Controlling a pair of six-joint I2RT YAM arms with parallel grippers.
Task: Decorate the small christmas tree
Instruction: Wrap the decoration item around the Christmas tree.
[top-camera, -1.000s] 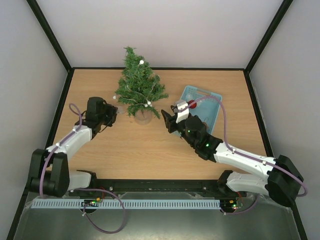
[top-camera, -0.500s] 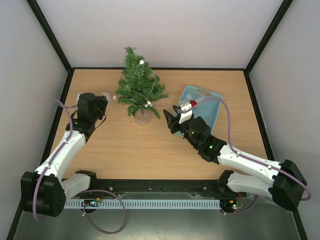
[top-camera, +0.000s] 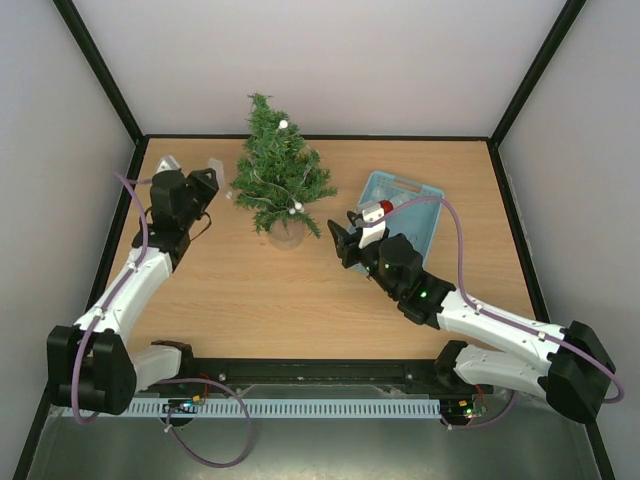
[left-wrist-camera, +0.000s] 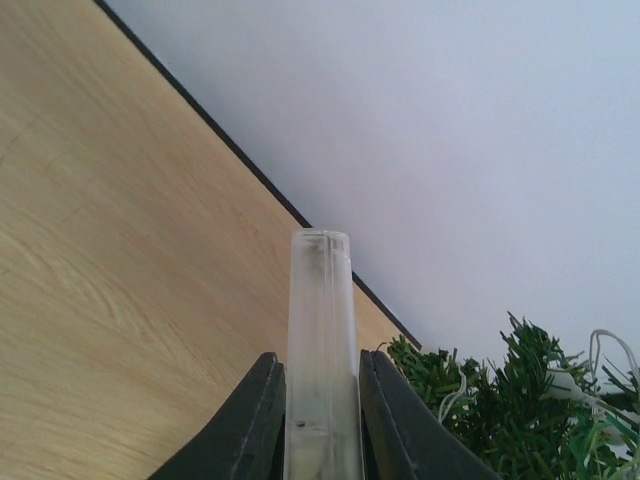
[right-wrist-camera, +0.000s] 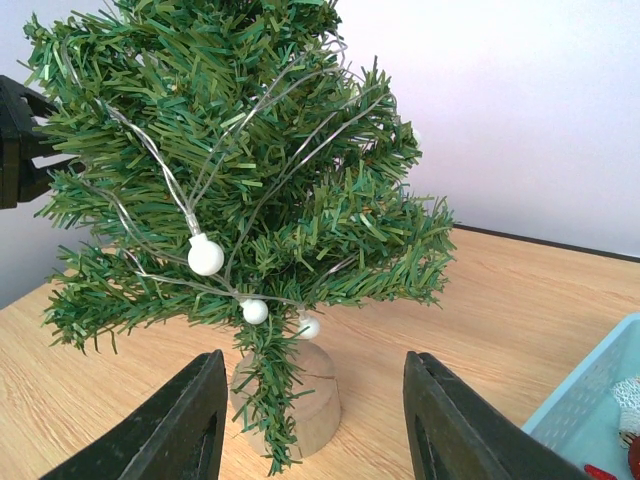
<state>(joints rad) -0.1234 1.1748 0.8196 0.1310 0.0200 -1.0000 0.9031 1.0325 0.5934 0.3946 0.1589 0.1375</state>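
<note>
The side branches of the tree are to the right of my left gripper in the top view. My left gripper's piece points past them, so I need to swing it to them and then let go.
The small christmas tree (top-camera: 279, 178) stands at the back middle of the table on a cup-like base (right-wrist-camera: 300, 395). A thin wire with white round bulbs (right-wrist-camera: 205, 256) runs through its branches. Left of the tree, near the far left corner, my left gripper (top-camera: 200, 178) is shut on a flat clear plastic piece (left-wrist-camera: 321, 330) that sticks up between the fingers; tree branches (left-wrist-camera: 500, 400) show to its right. My right gripper (right-wrist-camera: 313, 362) is open, low over the table, facing the tree's base from a short way off with nothing between its fingers.
A light blue plastic basket (top-camera: 412, 200) sits right of the tree, behind my right wrist, with a red and white item (top-camera: 381, 208) in it. Black frame rails (top-camera: 130, 190) border the table and grey walls enclose it.
My left arm has swung from beside the tree's base toward the far left corner, carrying the clear piece. My right gripper has stayed almost still.
</note>
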